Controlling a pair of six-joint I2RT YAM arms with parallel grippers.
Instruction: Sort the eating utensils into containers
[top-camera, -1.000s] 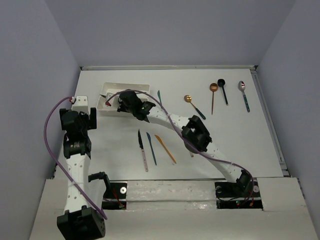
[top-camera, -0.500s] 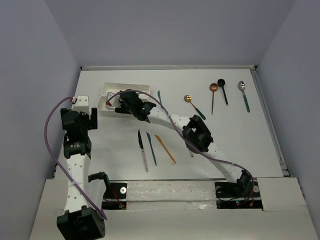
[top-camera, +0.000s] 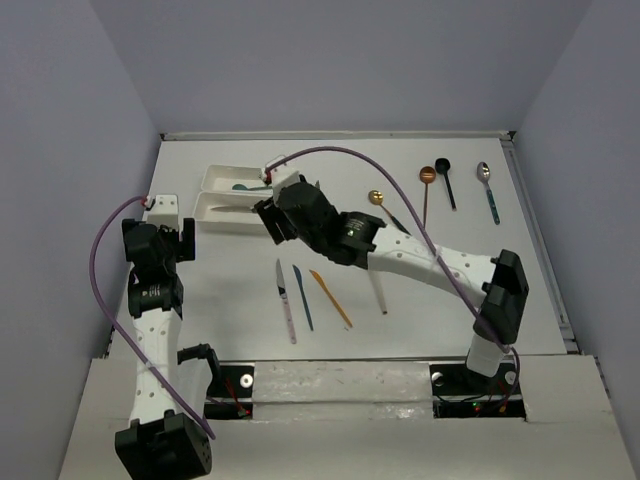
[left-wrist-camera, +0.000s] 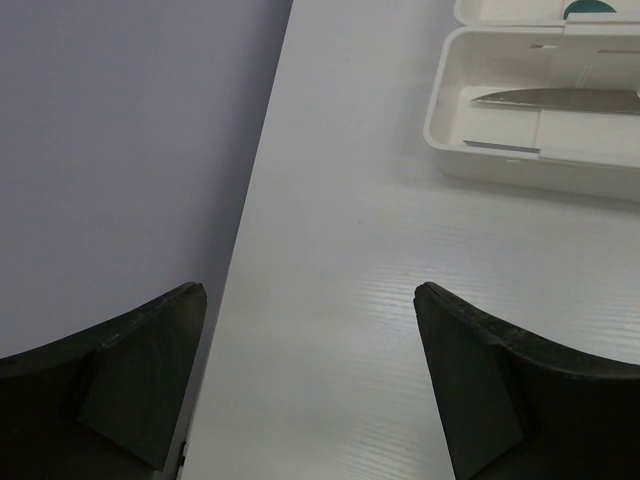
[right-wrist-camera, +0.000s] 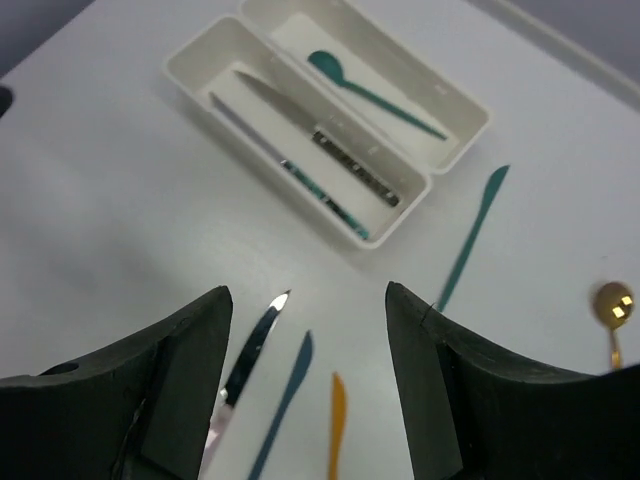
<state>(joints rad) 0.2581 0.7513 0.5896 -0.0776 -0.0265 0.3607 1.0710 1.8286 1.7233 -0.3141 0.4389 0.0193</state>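
Note:
I will move my right gripper back from the trays and down onto the silver knife's pink handle (top-camera: 287, 308) (right-wrist-camera: 217, 425), because this knife is still outside the container that holds knives.
Two joined white containers (right-wrist-camera: 205, 62) lie at the back left of the table. The nearer one (top-camera: 215, 209) holds a silver knife (right-wrist-camera: 295, 108) and a teal-handled knife (right-wrist-camera: 300, 172); the farther one holds a teal spoon (right-wrist-camera: 365, 90). My right gripper (right-wrist-camera: 308, 298) hangs open and empty just right of the trays, above the table. Below it lie a silver knife (right-wrist-camera: 248, 355), a dark blue knife (right-wrist-camera: 285, 395) and an orange knife (right-wrist-camera: 335, 425). A teal knife (right-wrist-camera: 470, 238) lies beside the trays. My left gripper (left-wrist-camera: 310, 292) is open over bare table, left of the trays.
A beige utensil (top-camera: 380, 295) lies mid-table. At the back right are a gold spoon (top-camera: 376, 197), a copper spoon (top-camera: 427, 175), a black spoon (top-camera: 443, 165) and a silver spoon (top-camera: 483, 172). The grey wall (left-wrist-camera: 120, 150) runs close on the left.
My right gripper has come away from over the near tray, toward the right, and its jaws have opened. The right arm's elbow has swung far to the right. The left arm has stayed put.

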